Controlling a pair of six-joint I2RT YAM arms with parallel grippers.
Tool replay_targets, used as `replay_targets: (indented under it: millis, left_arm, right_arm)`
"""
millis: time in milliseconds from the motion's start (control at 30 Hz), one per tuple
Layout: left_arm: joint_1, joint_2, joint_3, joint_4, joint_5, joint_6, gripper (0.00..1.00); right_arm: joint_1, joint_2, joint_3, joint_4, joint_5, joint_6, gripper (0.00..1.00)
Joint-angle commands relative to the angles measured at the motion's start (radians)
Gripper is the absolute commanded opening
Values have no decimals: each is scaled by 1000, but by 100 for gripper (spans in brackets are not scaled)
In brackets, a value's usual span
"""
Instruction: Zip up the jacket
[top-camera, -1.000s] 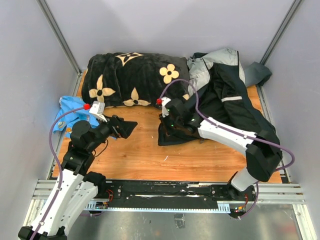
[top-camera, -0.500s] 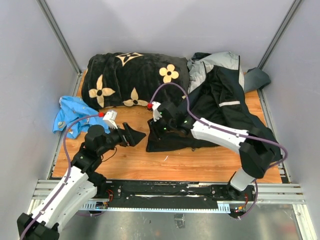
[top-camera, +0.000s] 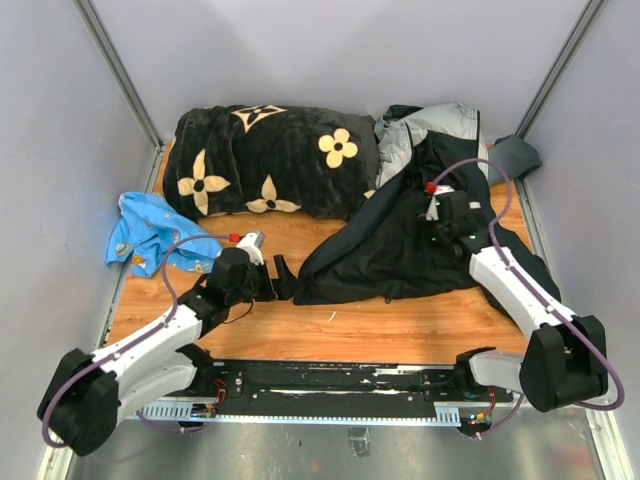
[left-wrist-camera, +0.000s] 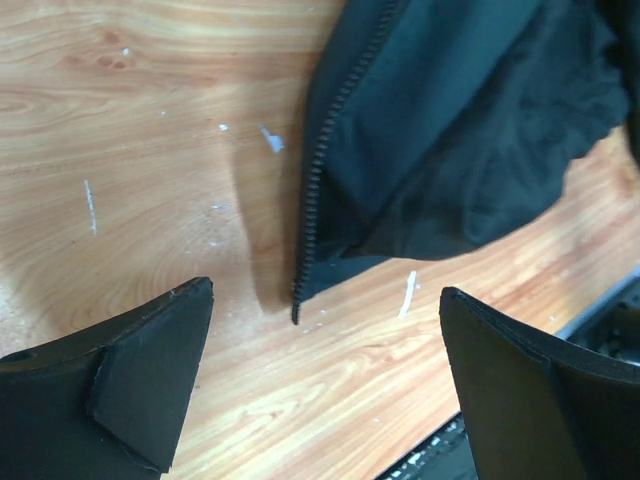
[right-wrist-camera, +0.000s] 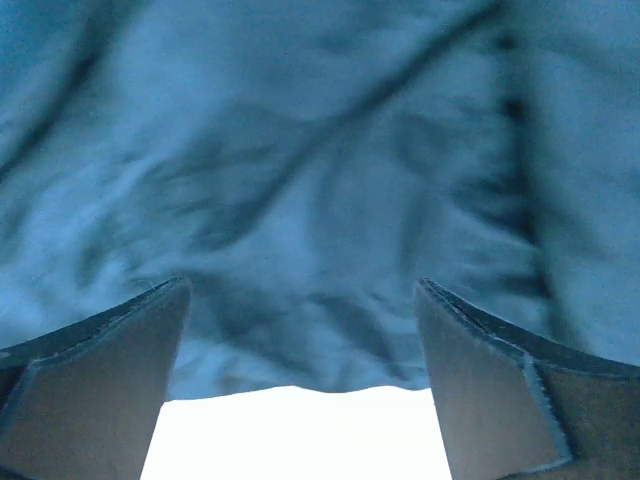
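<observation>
The jacket (top-camera: 430, 250) lies beyond my left gripper's fingers, so they will go down toward the right in the top view, onto the jacket's hem corner where the zipper teeth end.
The jacket (top-camera: 430, 250) lies spread over the right half of the table, dark with a light grey hood at the back. Its lower front corner (top-camera: 303, 293) points left. In the left wrist view the zipper teeth (left-wrist-camera: 318, 175) run down that edge and end just above the wood. My left gripper (top-camera: 287, 280) sits low right beside the corner, open, with its tip showing between its fingers (left-wrist-camera: 150, 370). My right gripper (top-camera: 446, 230) hovers over the jacket's middle, open and empty. Its view shows wrinkled fabric (right-wrist-camera: 320, 190) close under the fingers (right-wrist-camera: 100, 385).
A black plush blanket with cream flowers (top-camera: 265, 160) is heaped at the back left. A small bright blue cloth (top-camera: 148, 230) lies at the left edge. Grey walls close in three sides, and a metal rail (top-camera: 340, 385) runs along the near edge.
My right gripper dragged the jacket's front edge left, then opened, let go and swung back right over the jacket. My left arm stretched forward and down to the jacket's corner.
</observation>
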Motion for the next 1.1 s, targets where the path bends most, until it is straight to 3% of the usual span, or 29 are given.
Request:
replay_targets:
  millis: [0,133,433,600,700,867,933,1067]
  left_arm:
    - [-10,112,39,104,-12,50,99]
    - [-10,228,60,185,45,44,99]
    - [-10,481,177,240,63,112,99]
    - [-10,626,247,273,124,130,87]
    - [-10,680,265,300,146,128,64]
    - [-10,679,278,311,101,133,8]
    - [-10,625,282,271,34,142,1]
    - [-5,464,283,150,-157,130,0]
  right_arm:
    - [-176,-11,-16,-36,142,-19,98]
    - [-290,63,-3,12,233,-41,98]
    - [-481,362,74,75,123,-65,98]
    - [-518,458,99,70,29,-55,98]
    - [-517,490,104,68,-25,-55,80]
    - [-479,501,92,87,-173,-33,23]
    - [-442,488,90,88,-206,-20,3]
    - [-315,470,127,78,-233,13,1]
